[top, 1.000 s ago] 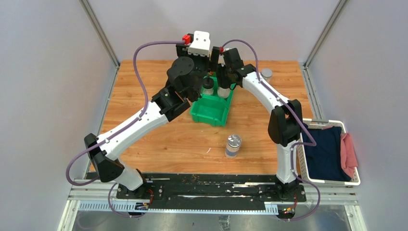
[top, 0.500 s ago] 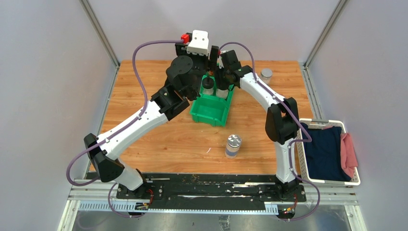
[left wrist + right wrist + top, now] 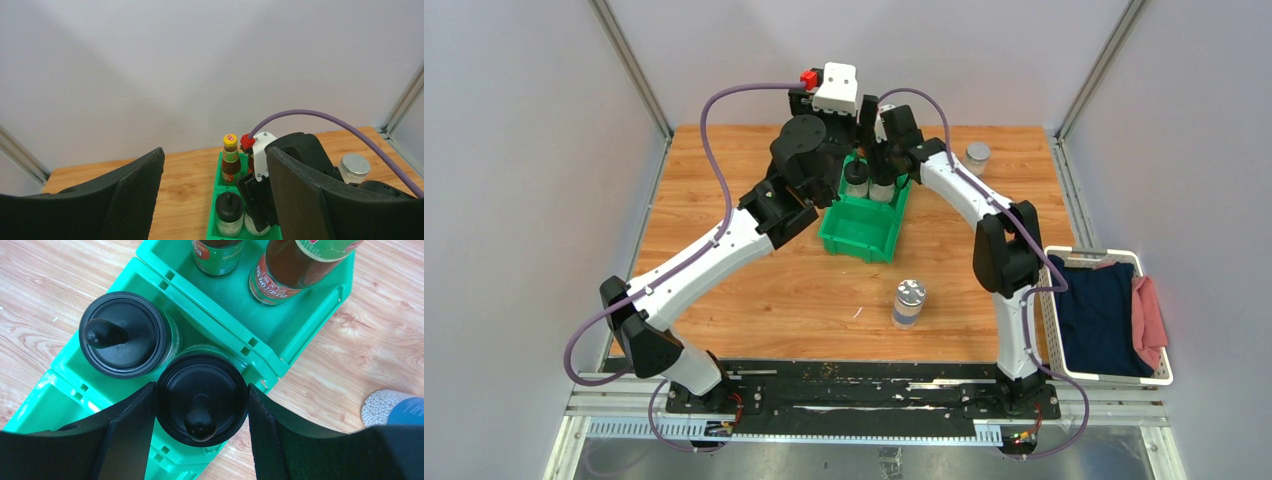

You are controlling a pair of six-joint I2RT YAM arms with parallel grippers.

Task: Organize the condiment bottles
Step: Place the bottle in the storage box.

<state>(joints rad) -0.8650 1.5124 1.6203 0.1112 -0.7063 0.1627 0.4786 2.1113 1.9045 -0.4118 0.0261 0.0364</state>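
The free end of the bin's middle section (image 3: 250, 374) lies below, beside the standing black-lidded jar, so the robot's right gripper needs to lower the second black-lidded jar down there next and release it.
A green three-compartment bin (image 3: 860, 236) stands mid-table. Its far compartment holds two brown sauce bottles with yellow caps (image 3: 295, 270) (image 3: 219, 254); one shows in the left wrist view (image 3: 230, 161). A black-capped shaker (image 3: 122, 335) stands in the middle compartment. My right gripper (image 3: 200, 407) is shut on the second shaker's black cap (image 3: 200, 390), right beside the first. My left gripper (image 3: 215, 156) (image 3: 862, 112) is open and empty, raised above the bin. One silver-lidded jar (image 3: 909, 303) stands in front of the bin, another (image 3: 977, 154) at the back right.
A white basket (image 3: 1162, 372) with dark blue and pink cloths sits off the table's right edge. Grey walls and metal frame posts (image 3: 629, 65) close in the back and sides. The two arms meet closely over the bin.
My right gripper has moved a little left and down with the shaker, closer to the other shaker in the bin. The left arm has barely moved.
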